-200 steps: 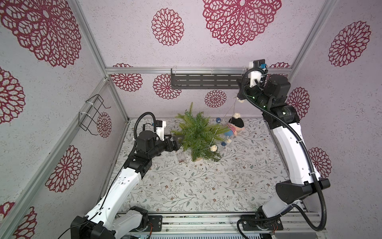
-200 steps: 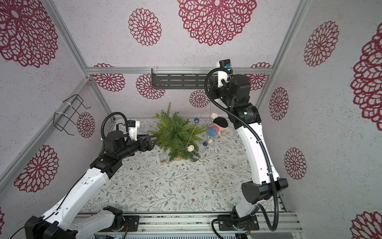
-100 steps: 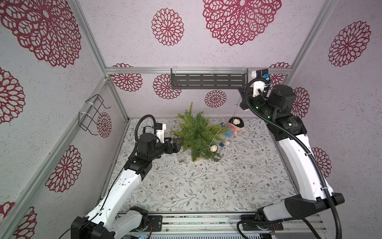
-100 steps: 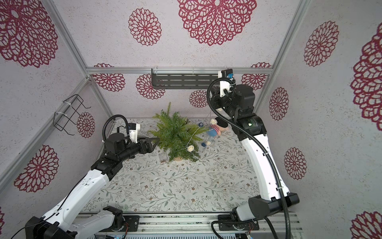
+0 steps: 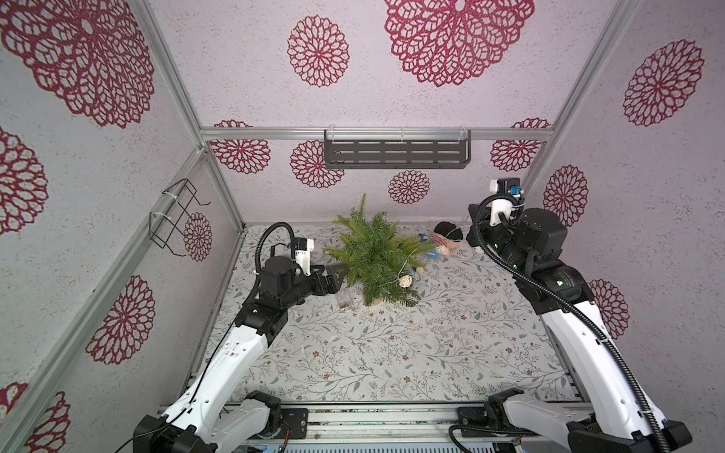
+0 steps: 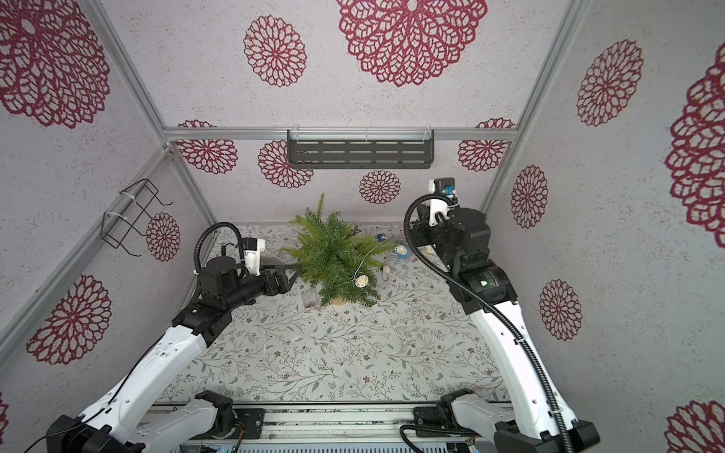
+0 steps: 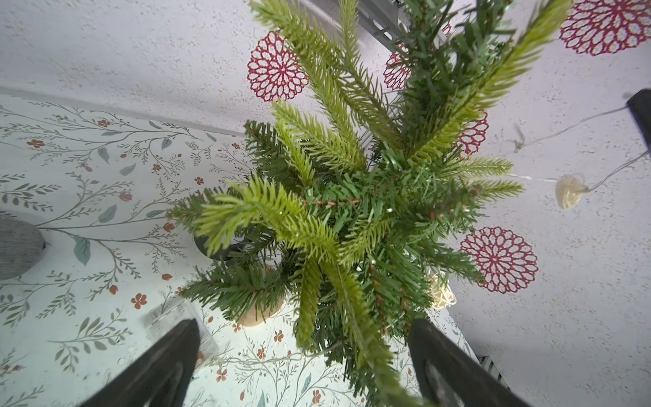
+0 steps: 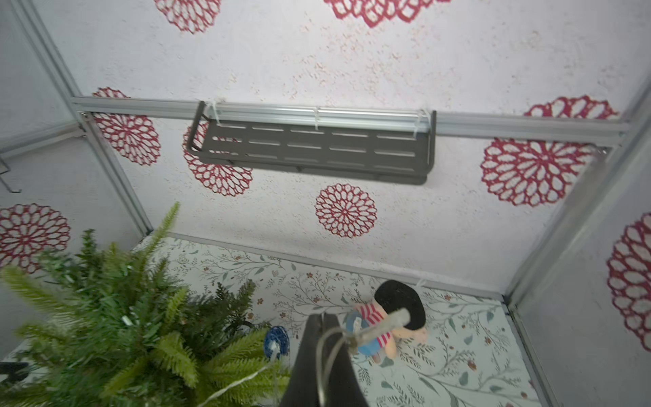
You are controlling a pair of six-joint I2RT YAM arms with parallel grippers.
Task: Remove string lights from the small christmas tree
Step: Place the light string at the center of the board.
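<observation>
The wire's held part already hangs clear of the branches, so my right gripper will lower the wire toward the bare tabletop (image 5: 456, 275) (image 8: 388, 388) beside the plush doll and release it.
The small christmas tree (image 5: 372, 255) (image 6: 333, 255) stands upright on its tan base at the back middle of the flowered table. The string lights' thin wire runs from a cream ball (image 5: 405, 281) low on the tree's right side past a blue ball (image 8: 276, 341) to my right gripper (image 8: 322, 317), which is shut on the wire near the back right corner. A clear box (image 5: 345, 302) lies by the tree's base. My left gripper (image 7: 304, 322) is open, its fingers either side of the lower left branches without touching them.
A striped plush doll (image 8: 391, 317) lies at the back right, just beyond the right gripper. A dark slotted shelf (image 5: 396, 155) hangs on the back wall. A wire rack (image 5: 176, 215) sticks out from the left wall.
My right arm has come down from high near the shelf toward the back right corner, still holding the wire. The left arm has barely moved.
</observation>
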